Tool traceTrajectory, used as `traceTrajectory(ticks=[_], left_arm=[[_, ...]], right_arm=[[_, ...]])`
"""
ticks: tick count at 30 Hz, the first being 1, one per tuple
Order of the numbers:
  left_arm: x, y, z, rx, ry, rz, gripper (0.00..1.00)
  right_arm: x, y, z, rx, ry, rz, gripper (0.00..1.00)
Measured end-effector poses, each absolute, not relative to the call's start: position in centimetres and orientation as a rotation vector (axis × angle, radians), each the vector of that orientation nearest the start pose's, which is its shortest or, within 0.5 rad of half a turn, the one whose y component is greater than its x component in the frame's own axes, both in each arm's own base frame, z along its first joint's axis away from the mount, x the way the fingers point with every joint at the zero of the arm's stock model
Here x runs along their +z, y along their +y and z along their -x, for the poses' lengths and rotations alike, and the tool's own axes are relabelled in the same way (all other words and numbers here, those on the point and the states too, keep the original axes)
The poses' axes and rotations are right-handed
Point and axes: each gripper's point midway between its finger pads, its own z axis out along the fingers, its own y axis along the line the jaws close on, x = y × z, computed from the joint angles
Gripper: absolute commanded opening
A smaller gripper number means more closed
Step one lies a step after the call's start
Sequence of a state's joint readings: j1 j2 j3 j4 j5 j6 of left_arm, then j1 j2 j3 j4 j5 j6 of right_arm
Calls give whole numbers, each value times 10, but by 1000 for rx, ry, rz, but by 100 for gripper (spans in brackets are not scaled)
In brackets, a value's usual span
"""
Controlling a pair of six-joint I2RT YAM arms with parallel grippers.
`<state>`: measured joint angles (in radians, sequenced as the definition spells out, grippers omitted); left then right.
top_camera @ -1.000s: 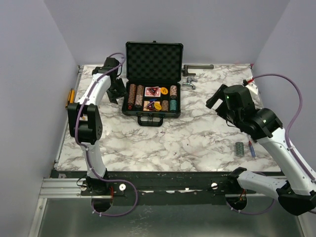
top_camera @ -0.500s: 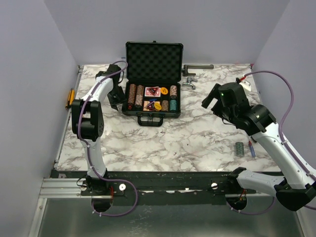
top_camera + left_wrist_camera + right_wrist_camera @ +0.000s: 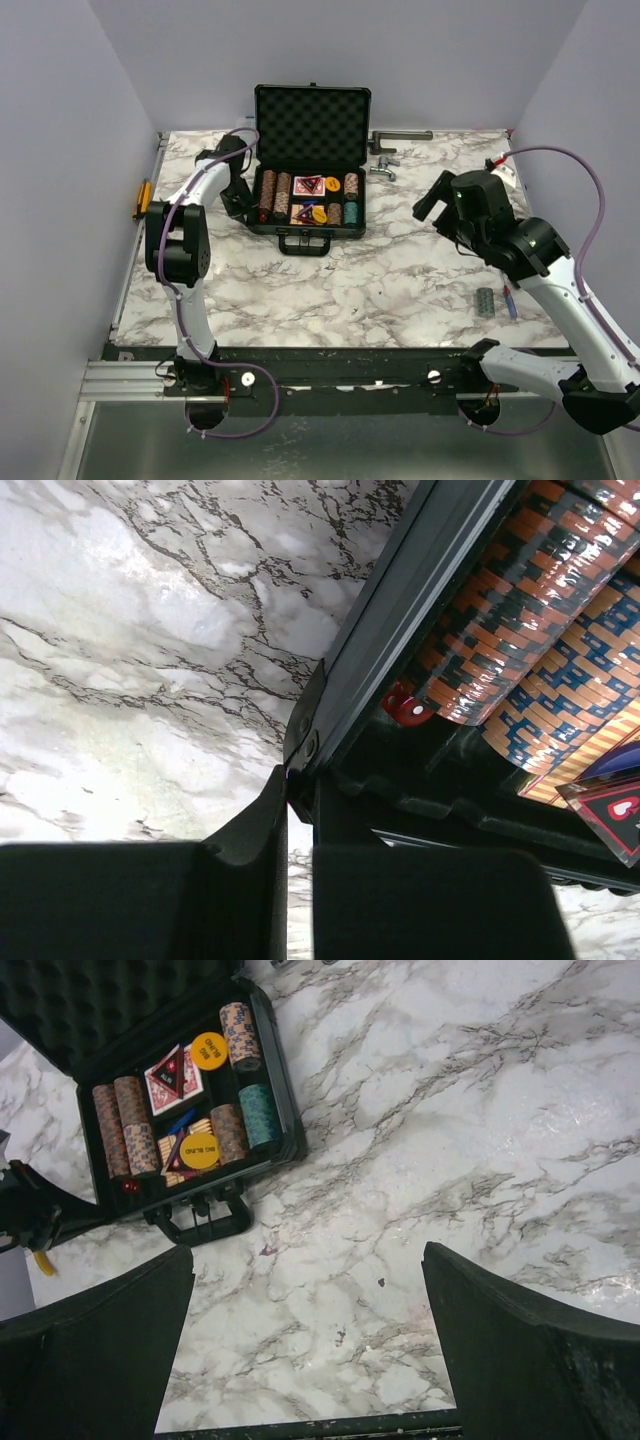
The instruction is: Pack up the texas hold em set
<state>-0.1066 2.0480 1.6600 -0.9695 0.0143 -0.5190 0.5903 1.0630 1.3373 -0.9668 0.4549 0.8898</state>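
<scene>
My left gripper pulls the pinched case corner back onto the bare tabletop before the table's near edge next, then lets go of it.
The black briefcase [image 3: 306, 228] stands open at the back middle of the table, its foam lid [image 3: 312, 125] upright. Inside lie brown chip stacks [image 3: 268, 193], a teal stack [image 3: 351, 212], cards [image 3: 306, 185] and yellow discs [image 3: 332, 184]. My left gripper [image 3: 238, 192] is at the case's left wall. In the left wrist view its fingers [image 3: 250, 850] are nearly together, one on each side of the case's rim [image 3: 345, 685] at the corner. My right gripper [image 3: 432, 205] hovers open and empty right of the case; it also shows in the right wrist view [image 3: 305, 1260], with the case [image 3: 290, 1125] in sight.
Metal tools [image 3: 385, 165] and a long bar [image 3: 400, 135] lie at the back right. A small greenish ridged stack [image 3: 485, 301] and a red and blue pen-like thing [image 3: 510, 300] lie at the right. A yellow-handled tool [image 3: 143, 197] lies off the table's left edge.
My left gripper has closed in on the case's left wall. My right arm swung a little left, then back; its gripper stays open.
</scene>
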Motion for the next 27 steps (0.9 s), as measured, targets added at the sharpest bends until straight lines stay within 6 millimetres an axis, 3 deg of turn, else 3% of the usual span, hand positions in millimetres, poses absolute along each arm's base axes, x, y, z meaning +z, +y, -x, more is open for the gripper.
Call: traceTrajectory(ticks=[7, 11, 18, 27], left_arm=[[60, -66, -399, -148, 2806, 618, 0], [60, -67, -384, -168, 2779, 643, 0], [58, -63, -329, -184, 2772, 689, 0], [56, -61, -270, -198, 2767, 741, 0]], right_arm=[[300, 112, -252, 345, 2105, -572, 100], [308, 108, -245, 383, 2074, -588, 100], [300, 107, -234, 427, 2082, -614, 100], [269, 111, -223, 443, 2154, -641, 99]])
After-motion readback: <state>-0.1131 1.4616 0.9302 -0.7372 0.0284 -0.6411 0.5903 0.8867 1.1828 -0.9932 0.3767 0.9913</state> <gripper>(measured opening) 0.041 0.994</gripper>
